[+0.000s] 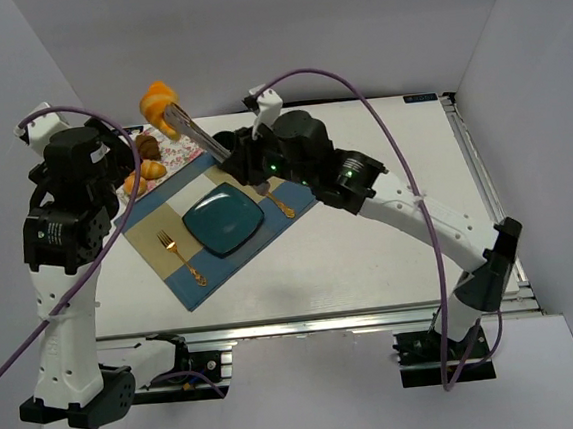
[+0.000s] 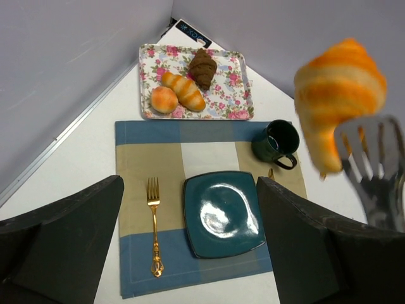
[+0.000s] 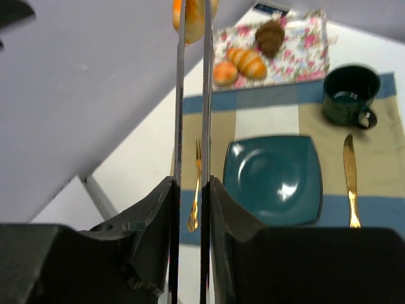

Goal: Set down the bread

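Observation:
My right gripper will move down and back next, as the bread hangs high beyond the empty teal plate [image 1: 224, 220] [image 3: 273, 180], and will open just enough to let the tongs spread and release the bread once the bread rests there.
The bread [image 1: 160, 107], a golden-orange croissant, hangs in the air above the table's back left, pinched between the tips of metal tongs [image 1: 199, 137]. My right gripper [image 1: 236, 159] is shut on the tongs' handles. In the right wrist view the two blades [image 3: 179, 95] run up from the gripper [image 3: 191, 183] to the bread [image 3: 193, 16] at the top edge. The left wrist view shows the bread [image 2: 335, 95] and tongs [image 2: 373, 164] at the right. My left gripper [image 2: 190, 183] is open and empty, high above the square teal plate [image 2: 223, 212].
A striped placemat [image 1: 211, 271] carries the teal plate [image 1: 224, 220], a gold fork [image 1: 182, 256] and a gold knife [image 1: 283, 205]. A dark green mug [image 2: 277, 142] stands at the mat's far corner. A floral tray [image 2: 149, 82] behind holds three pastries. Walls close in left and back.

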`<state>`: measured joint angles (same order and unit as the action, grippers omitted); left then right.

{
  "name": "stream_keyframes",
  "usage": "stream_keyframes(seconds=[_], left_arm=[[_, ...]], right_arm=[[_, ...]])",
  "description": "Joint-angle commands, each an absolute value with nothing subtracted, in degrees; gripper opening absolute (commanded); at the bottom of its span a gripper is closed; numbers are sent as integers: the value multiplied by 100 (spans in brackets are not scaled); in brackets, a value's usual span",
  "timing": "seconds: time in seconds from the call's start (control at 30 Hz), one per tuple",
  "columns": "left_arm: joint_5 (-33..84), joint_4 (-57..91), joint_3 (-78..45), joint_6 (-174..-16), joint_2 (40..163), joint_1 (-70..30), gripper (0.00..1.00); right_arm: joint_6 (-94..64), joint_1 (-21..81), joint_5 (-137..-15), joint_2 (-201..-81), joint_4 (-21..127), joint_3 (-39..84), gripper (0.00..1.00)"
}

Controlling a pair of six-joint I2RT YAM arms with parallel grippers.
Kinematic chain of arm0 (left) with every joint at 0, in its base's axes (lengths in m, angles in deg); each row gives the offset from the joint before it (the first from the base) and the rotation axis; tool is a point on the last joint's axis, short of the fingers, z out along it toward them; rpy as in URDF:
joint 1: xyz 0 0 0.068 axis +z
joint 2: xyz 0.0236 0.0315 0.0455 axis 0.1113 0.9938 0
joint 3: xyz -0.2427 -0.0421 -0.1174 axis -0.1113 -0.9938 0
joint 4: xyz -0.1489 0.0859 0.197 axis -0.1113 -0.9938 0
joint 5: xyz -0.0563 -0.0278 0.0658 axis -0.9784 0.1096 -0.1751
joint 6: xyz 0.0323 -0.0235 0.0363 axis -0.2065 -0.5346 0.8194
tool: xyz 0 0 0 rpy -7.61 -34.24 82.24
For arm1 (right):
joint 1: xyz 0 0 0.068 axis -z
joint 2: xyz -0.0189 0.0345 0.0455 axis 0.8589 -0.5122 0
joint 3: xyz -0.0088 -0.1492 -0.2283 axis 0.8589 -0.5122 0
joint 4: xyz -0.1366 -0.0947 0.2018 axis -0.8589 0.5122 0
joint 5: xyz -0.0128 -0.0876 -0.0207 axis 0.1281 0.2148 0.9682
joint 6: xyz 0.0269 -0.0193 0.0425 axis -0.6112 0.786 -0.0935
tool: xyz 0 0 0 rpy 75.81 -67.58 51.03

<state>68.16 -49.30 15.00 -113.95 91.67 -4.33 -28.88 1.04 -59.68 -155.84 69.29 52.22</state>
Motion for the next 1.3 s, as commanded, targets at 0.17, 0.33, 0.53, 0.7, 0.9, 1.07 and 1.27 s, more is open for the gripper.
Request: stream_keyframes(seconds=[0.17,0.33,0.53,0.7,0.9,1.07,1.27], left_arm=[[6874,-4515,997,-11478,8924,-433,97],[6742,-4445,767,-11452,8871,-433,97],[6776,-4576,811,-11346,8906,-433,97],[6803,-4603,837,-11302,8950,-433,97],[6820,-4612,767,-11328,8959,-433,97],[6829,-4576,714,-11337,8950,-433,97],[6864,-4559,653,-11328,8950,-433,97]], right_arm=[[-2925,513,-7418,-15098,6641,3966,0],[-2890,883,-8096,-15159,6351,3473,0],[-2784,1024,-8360,-15335,6149,3122,0],[-2714,1068,-8421,-15397,6008,2630,0],[-2740,1085,-8535,-15555,5920,2366,0],[-2661,1094,-8448,-15520,5946,2120,0],[-2591,1094,-8325,-15520,5938,1865,0]])
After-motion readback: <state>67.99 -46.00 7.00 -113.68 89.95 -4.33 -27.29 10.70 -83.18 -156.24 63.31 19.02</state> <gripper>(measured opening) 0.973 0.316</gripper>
